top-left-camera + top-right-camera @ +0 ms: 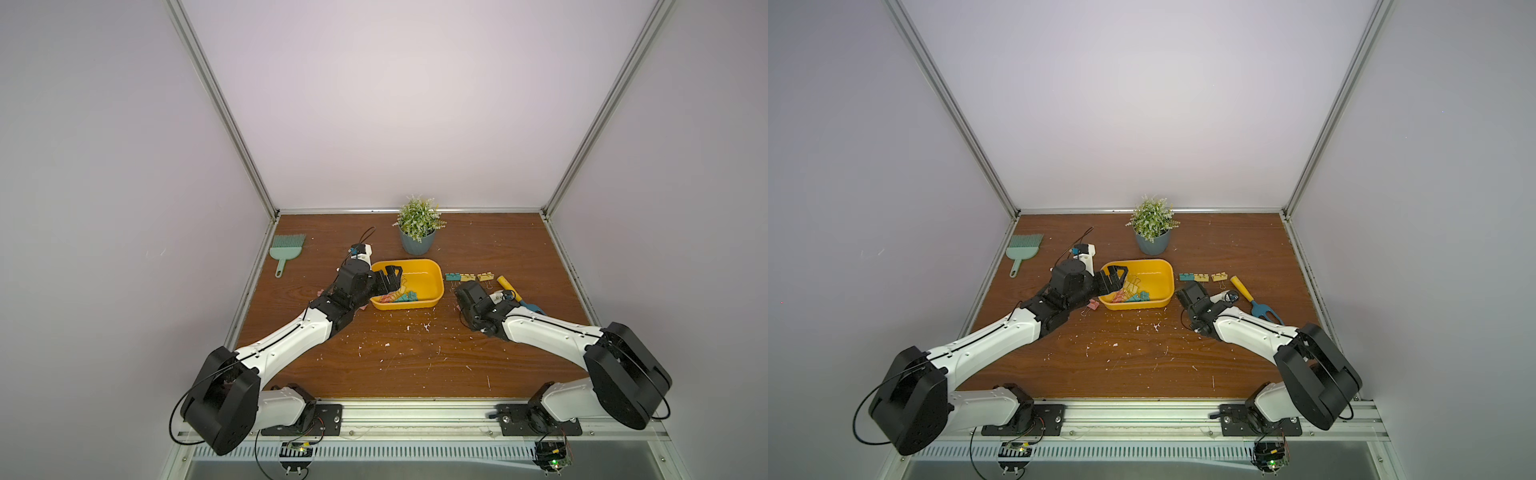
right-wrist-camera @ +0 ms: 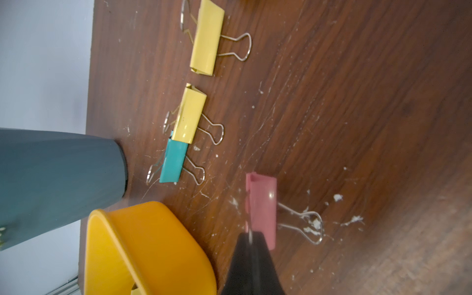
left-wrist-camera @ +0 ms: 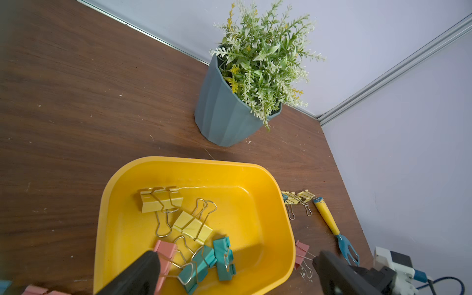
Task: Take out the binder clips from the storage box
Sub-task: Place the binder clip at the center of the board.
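Note:
I will next move my right gripper outward beside the box's end and release the handle there, because the bare wood by the teal clip lies outward of my right gripper.
The yellow storage box (image 1: 415, 263) (image 1: 1165, 270) sits mid-table. Several binder clips (image 3: 192, 227), yellow, pink and teal, lie heaped at its left end (image 1: 399, 296). My left gripper (image 1: 392, 280) (image 3: 236, 258) hangs open over that heap, one finger (image 3: 145, 268) beside a pink clip (image 3: 166, 251). A teal clip (image 2: 173, 163) and two yellow ones (image 2: 190, 117) lie in a row right of the box (image 1: 467, 276). My right gripper (image 2: 251, 236) (image 1: 1179, 293) is low beside the box's right end, shut on the wire handle of a pink binder clip (image 2: 261, 207) (image 3: 301, 255) resting on the wood.
A grey-blue plant pot (image 1: 417, 243) stands just behind the box. A yellow-handled blue fork tool (image 1: 1254, 299) lies right of the right gripper. A green brush (image 1: 286, 249) is at the far left. Another pink clip (image 1: 1093, 304) lies left of the box. White specks dot the table.

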Tool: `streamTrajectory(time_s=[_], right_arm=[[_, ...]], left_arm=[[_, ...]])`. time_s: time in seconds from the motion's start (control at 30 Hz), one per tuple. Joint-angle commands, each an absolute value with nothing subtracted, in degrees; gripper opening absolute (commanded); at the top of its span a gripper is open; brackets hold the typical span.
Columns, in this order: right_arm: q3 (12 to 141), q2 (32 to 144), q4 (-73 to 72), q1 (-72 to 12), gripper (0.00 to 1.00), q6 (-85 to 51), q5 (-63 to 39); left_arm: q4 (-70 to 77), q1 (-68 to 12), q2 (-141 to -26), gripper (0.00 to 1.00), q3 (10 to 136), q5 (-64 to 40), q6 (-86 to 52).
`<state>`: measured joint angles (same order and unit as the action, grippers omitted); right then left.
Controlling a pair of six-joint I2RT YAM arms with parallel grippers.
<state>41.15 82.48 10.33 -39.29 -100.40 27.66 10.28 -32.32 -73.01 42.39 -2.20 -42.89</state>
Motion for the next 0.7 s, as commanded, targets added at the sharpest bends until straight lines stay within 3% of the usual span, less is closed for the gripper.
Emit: streamTrajectory(time_s=[0.0, 0.2, 0.33, 0.67], right_arm=[[44.8, 84.2, 11.3, -39.4, 0.0, -102.5, 29.4], [47.1, 87.4, 11.2, -39.4, 0.0, -103.2, 27.8], [47.9, 88.5, 10.7, -39.5, 0.1, -102.7, 25.5], [48.3, 88.3, 9.1, -39.7, 0.21, -98.9, 21.5]], left_arm=[[9.5, -32.8, -71.8, 0.99, 42.4, -0.7, -43.1], [9.3, -32.8, -71.8, 0.99, 42.6, -0.5, -43.3], [9.1, -32.8, -71.7, 0.99, 42.6, -0.3, -43.3], [9.1, -32.8, -72.5, 0.99, 42.9, -0.4, -43.4]])
